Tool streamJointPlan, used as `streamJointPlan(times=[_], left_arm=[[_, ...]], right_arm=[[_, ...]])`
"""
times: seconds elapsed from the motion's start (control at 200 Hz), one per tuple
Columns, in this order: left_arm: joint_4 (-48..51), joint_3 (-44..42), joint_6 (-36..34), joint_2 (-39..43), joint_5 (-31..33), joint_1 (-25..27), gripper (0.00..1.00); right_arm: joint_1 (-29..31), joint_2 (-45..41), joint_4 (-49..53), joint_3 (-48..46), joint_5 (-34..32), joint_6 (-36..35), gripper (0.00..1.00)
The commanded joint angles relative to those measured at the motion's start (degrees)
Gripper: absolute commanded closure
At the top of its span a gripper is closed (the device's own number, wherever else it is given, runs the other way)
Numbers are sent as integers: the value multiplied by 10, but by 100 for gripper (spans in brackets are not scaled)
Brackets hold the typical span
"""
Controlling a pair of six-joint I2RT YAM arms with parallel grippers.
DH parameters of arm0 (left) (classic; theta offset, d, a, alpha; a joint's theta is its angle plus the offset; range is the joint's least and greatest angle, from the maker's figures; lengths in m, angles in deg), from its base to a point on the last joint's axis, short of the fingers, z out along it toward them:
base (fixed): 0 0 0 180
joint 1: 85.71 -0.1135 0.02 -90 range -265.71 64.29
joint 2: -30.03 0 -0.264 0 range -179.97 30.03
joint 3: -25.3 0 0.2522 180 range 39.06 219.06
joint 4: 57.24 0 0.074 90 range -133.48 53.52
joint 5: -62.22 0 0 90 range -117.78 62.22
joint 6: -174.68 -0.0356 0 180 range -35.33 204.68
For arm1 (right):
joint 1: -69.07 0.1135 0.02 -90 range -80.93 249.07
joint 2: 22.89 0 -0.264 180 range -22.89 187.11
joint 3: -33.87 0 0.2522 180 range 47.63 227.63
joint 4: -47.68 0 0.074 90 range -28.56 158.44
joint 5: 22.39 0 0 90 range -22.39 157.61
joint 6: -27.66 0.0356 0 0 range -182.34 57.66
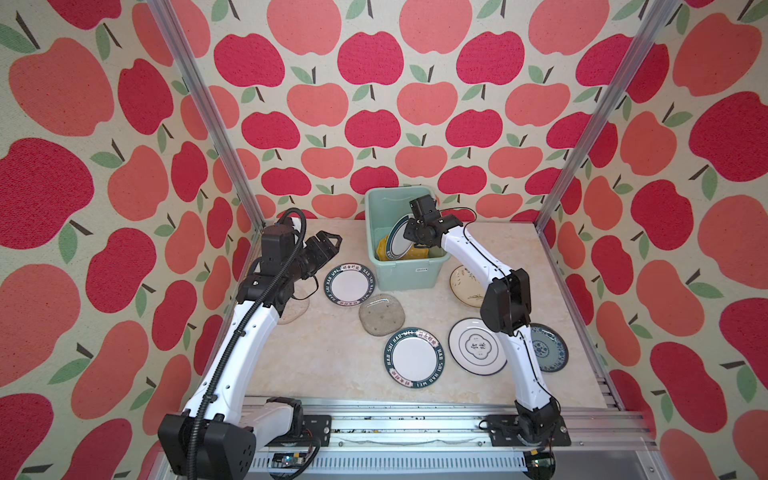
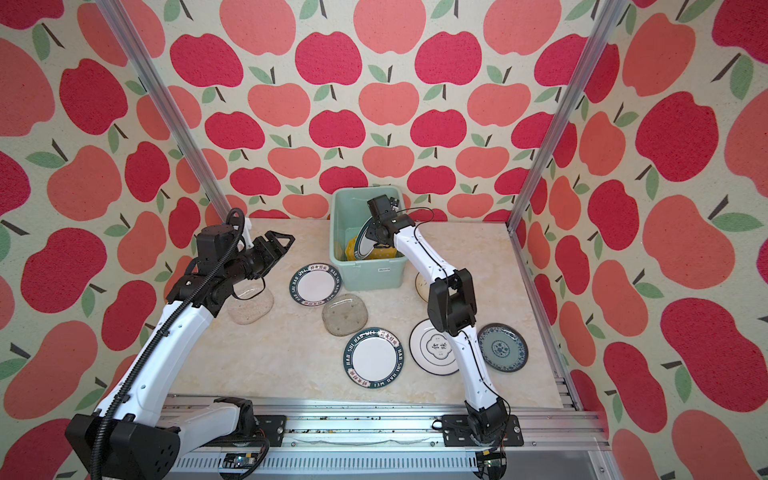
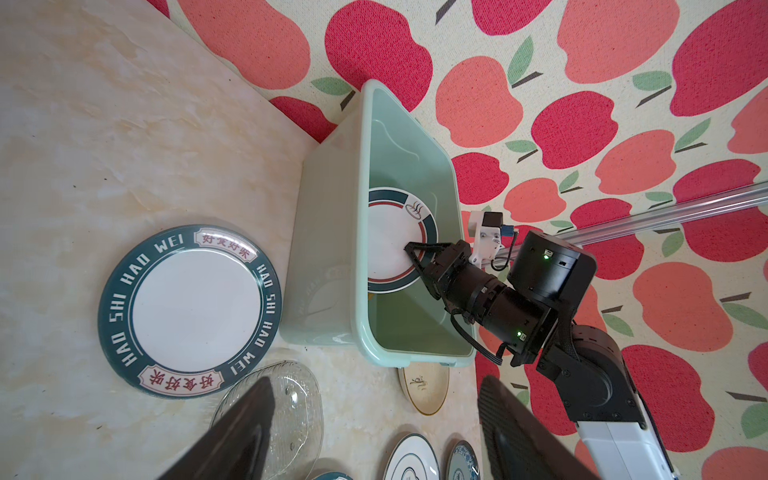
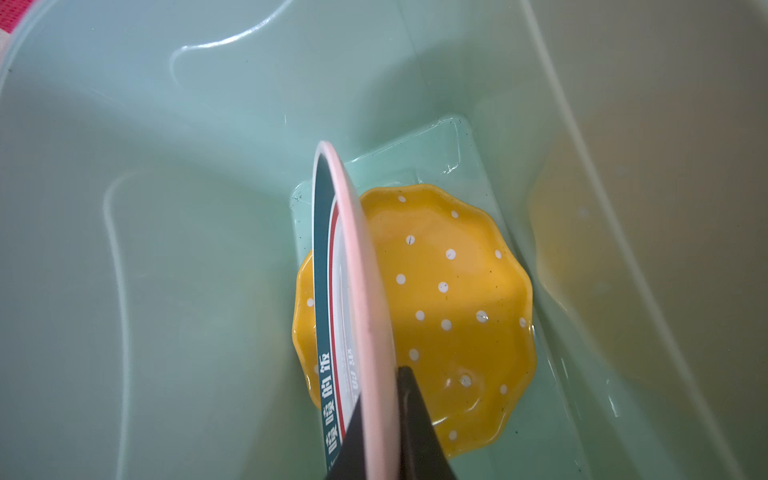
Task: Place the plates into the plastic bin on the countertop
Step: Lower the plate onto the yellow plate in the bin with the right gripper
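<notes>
I need to lower my right gripper a little toward the yellow dotted plate (image 1: 417,253) (image 4: 449,299) on the bottom of the bin and let go of the white plate's rim, because the white plate already hangs inside the bin.
The mint-green plastic bin (image 1: 405,276) (image 2: 368,274) stands at the back of the countertop (image 1: 328,365). My right gripper (image 4: 382,399) (image 3: 409,249) is shut on the rim of a white plate with a dark green rim (image 4: 345,270) (image 1: 397,243). It holds this plate on edge inside the bin, above a yellow dotted plate (image 4: 449,299) lying on the bin's floor. My left gripper (image 1: 332,243) (image 3: 376,382) hangs open and empty left of the bin. Near it lie a green-rimmed plate (image 1: 349,284) (image 3: 189,309) and a clear glass plate (image 1: 382,313).
More plates lie flat on the countertop: a second green-rimmed one (image 1: 414,358), a white one with a thin dark rim (image 1: 478,347), a blue-patterned one (image 1: 546,347), a cream one (image 1: 463,286) and a clear one (image 2: 251,307) under my left arm. Apple-patterned walls enclose three sides.
</notes>
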Motion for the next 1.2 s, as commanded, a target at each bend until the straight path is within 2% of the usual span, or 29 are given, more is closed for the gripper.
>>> streamJointPlan(times=[0.0, 0.43, 0.65, 0.895, 1.196], left_arm=[[-4, 1, -5, -4, -9, -4, 20], [7, 16, -4, -20, -16, -6, 21], [11, 23, -6, -29, -18, -8, 21], [16, 27, -7, -37, -21, -10, 21], [15, 21, 0, -46, -25, -15, 21]], right_arm=[[-5, 7, 3, 5, 15, -2, 94], [-13, 12, -9, -52, 41, 27, 84], [-15, 21, 3, -65, 42, 44, 71], [-16, 34, 19, -63, 38, 52, 64], [-15, 59, 71, -28, 26, 53, 44]])
